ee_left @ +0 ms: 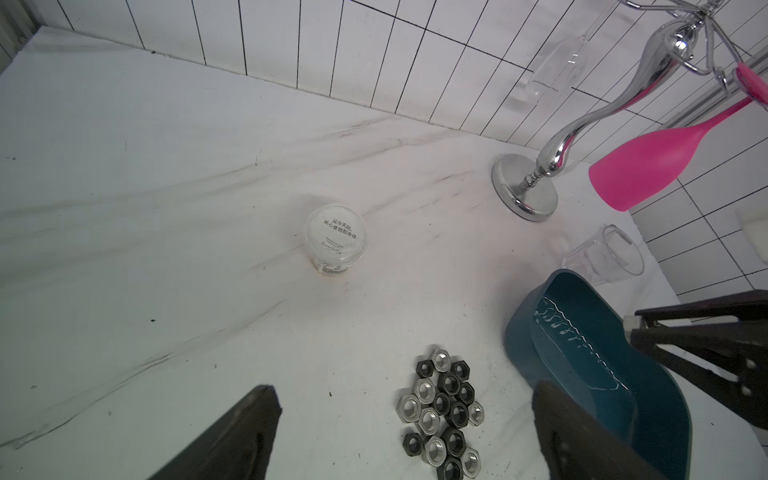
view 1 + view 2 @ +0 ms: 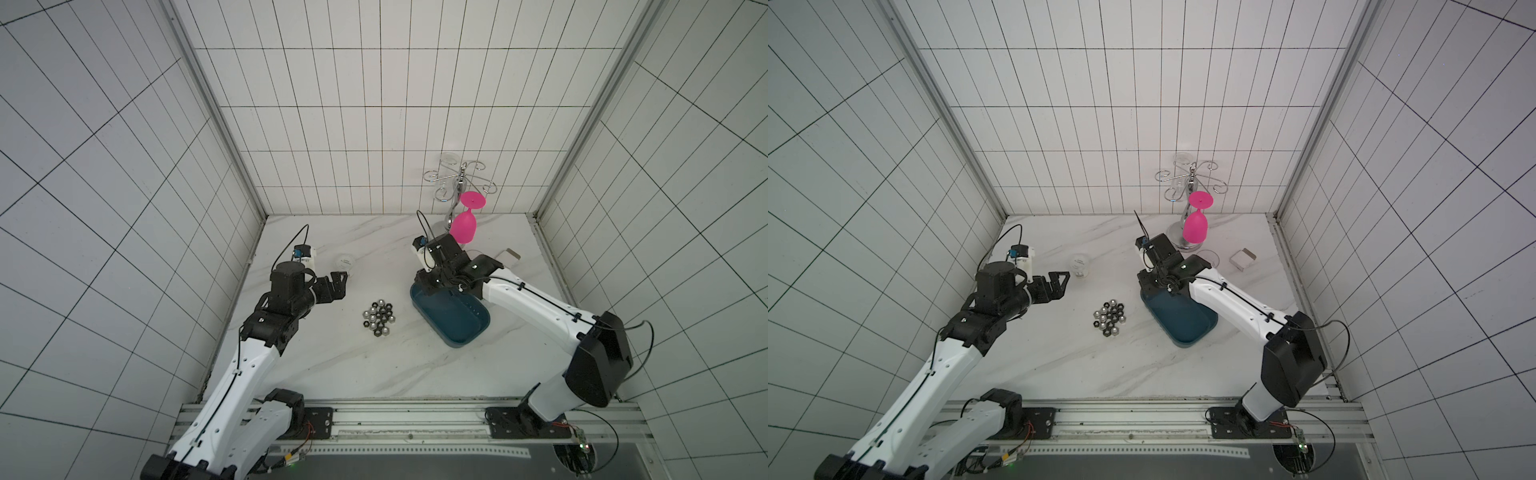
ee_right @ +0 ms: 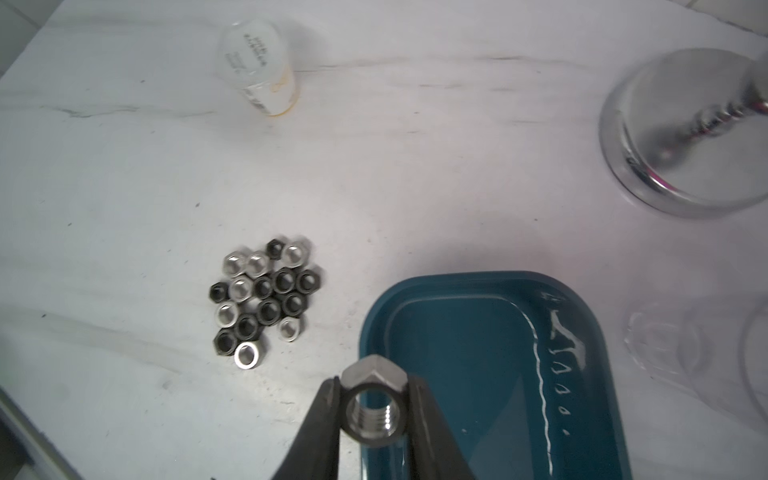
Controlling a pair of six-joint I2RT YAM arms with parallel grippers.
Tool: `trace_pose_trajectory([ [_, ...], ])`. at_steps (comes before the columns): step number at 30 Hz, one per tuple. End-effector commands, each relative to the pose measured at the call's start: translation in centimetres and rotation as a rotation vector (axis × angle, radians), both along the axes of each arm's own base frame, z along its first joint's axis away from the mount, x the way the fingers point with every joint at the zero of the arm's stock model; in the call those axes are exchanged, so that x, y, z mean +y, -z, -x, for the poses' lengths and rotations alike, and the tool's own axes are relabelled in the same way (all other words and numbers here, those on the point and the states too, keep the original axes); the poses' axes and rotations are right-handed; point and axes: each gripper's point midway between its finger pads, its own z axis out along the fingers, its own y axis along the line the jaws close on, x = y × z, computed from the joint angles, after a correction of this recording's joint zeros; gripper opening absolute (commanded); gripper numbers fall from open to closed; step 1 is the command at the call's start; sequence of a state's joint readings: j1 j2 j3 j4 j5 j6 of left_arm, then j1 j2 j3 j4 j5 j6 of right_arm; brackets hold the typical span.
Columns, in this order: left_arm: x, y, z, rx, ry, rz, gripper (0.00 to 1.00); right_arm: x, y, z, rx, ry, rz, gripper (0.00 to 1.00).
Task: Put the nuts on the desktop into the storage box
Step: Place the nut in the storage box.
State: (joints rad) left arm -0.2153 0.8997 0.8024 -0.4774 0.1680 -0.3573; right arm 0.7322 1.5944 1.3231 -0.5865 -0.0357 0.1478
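The robot needs to move its right gripper toward the clear glass, lower it toward the bottom of the storage box's bare far end [image 3: 496, 328] below, and let go of the nut.
Several small silver and black nuts [image 2: 379, 318] [image 2: 1109, 318] lie in a tight cluster on the white marble desktop [image 2: 332, 365]. To their right sits the dark teal storage box [image 2: 453, 322] [image 2: 1183, 322], its floor bare. My right gripper [image 3: 372, 382] is shut on one silver nut [image 3: 371, 401] and hovers over the box's far-left end [image 3: 457, 332]. In both top views that gripper [image 2: 428, 286] hides the nut. My left gripper [image 2: 338, 286] [image 1: 403, 390] stands open and empty, left of and beyond the cluster [image 1: 444, 411].
An upright clear cup [image 2: 345, 264] with a lid stands beyond the left gripper. A chrome glass rack [image 2: 457, 183] with a hanging pink goblet [image 2: 463, 226] is at the back right. A clear glass [image 1: 602, 253] and a small white box [image 2: 1243, 259] lie behind the storage box.
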Motion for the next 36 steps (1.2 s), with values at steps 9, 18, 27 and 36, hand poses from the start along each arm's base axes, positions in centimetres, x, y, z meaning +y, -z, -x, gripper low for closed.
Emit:
trace_pose_trajectory([
  [9, -1.4, -1.9, 0.1, -0.039, 0.038, 0.105, 0.99, -5.9, 9.3, -3.6, 0.228, 0.171, 0.171, 0.19],
  [18, -1.3, -1.9, 0.0, -0.037, 0.034, 0.094, 0.98, -5.2, 12.1, -5.9, 0.264, 0.163, 0.199, 0.22],
  [27, -1.1, -2.2, 0.2, -0.042, 0.034, 0.072, 0.99, -5.0, 12.6, -6.7, 0.275, 0.157, 0.222, 0.39],
  [36, -0.8, -2.7, -0.4, -0.043, 0.007, 0.074, 0.99, -3.4, 2.5, -4.2, 0.089, 0.097, 0.086, 0.50],
])
